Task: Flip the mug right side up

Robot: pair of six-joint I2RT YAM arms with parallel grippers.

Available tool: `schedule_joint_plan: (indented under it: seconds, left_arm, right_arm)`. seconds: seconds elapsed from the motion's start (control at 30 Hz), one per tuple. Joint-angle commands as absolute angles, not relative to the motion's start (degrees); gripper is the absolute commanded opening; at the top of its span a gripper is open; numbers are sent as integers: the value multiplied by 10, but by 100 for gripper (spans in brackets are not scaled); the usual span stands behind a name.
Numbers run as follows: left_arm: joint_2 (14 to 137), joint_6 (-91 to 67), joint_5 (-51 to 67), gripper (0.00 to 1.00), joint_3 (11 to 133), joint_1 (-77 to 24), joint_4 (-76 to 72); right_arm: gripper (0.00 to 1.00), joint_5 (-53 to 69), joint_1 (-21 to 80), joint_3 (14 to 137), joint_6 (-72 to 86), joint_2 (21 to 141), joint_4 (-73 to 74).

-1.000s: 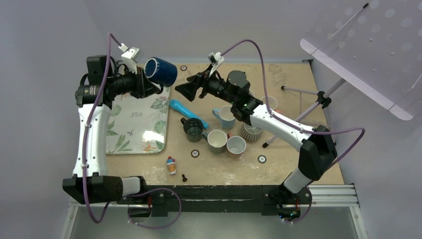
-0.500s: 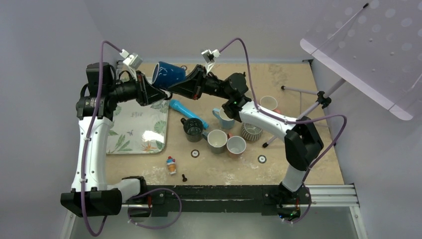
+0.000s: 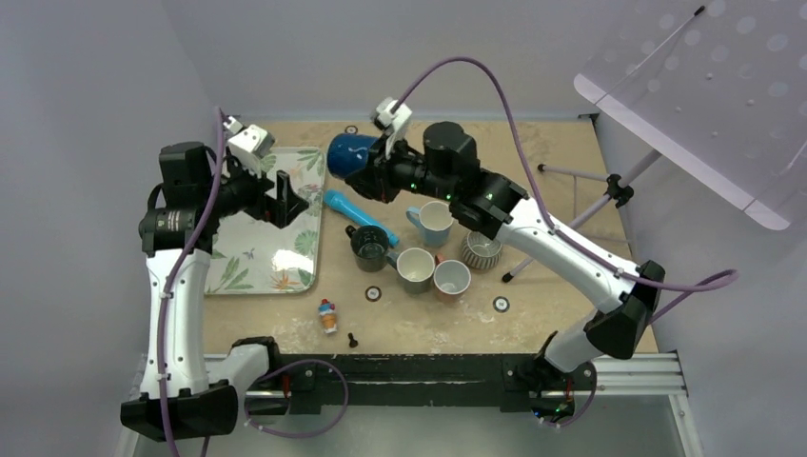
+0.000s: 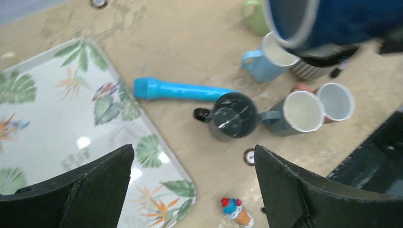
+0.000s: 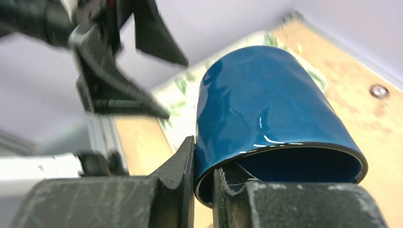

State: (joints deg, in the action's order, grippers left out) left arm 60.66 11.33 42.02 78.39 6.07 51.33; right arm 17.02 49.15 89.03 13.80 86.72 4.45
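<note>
The tabletop in front of the grey mug (image 3: 411, 323) is clear, so my right gripper needs to swing back and down, turn the tipped mug base-down and then release it there.
The dark blue mug (image 3: 348, 151) hangs in the air above the table's far side, tipped roughly on its side. My right gripper (image 3: 369, 174) is shut on it. In the right wrist view one finger is inside the mug (image 5: 266, 109) and the other outside, with the right gripper (image 5: 204, 166) pinching the wall at the rim. My left gripper (image 3: 288, 198) stands open and holds nothing, left of the mug and above the tray. In the left wrist view the mug (image 4: 332, 21) sits at the top right, well apart from the left gripper (image 4: 192, 187).
A leaf-patterned tray (image 3: 276, 243) lies at the left. Beside it are a blue cylinder (image 3: 357, 205) and a cluster of mugs: black (image 3: 369, 246), light blue (image 3: 434, 224), grey (image 3: 415, 268), brown (image 3: 452, 279), plus a ribbed cup (image 3: 482, 252). A small toy figure (image 3: 327, 316) stands near the front. A tripod stand (image 3: 609, 190) is at the right.
The left gripper opened, let go of the mug and drew back left over the tray. The right gripper shut on the mug's rim and took it to the right.
</note>
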Motion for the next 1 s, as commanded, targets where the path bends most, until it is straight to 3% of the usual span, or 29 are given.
schedule_joint_plan:
  seconds: [0.0,0.27,0.73,0.77,0.83,0.87,0.97]
  left_arm:
    - [582,138,250,100,714,67,481]
    - [568,102,126,100,630,76,406]
    - [576,88,106,100,587,76,367]
    - [578,88,105,100,587,75,367]
    - [581,90,107,100,587,75,368]
    - [581,93,110,100,587,75,369]
    - [581,95,116,100,587,75,367]
  right_arm:
    - [0,55,596,986,-39,873,427]
    - [0,-6,689,894,61,914,560]
    - [1,-16,748,858,46,1082,597]
    - [11,-20,750,862,43,1090,601]
    - [42,-44,753,872,43,1093,609]
    - [51,-57,752,876,44,1085,610]
    - [64,-60,753,906,45,1039,604]
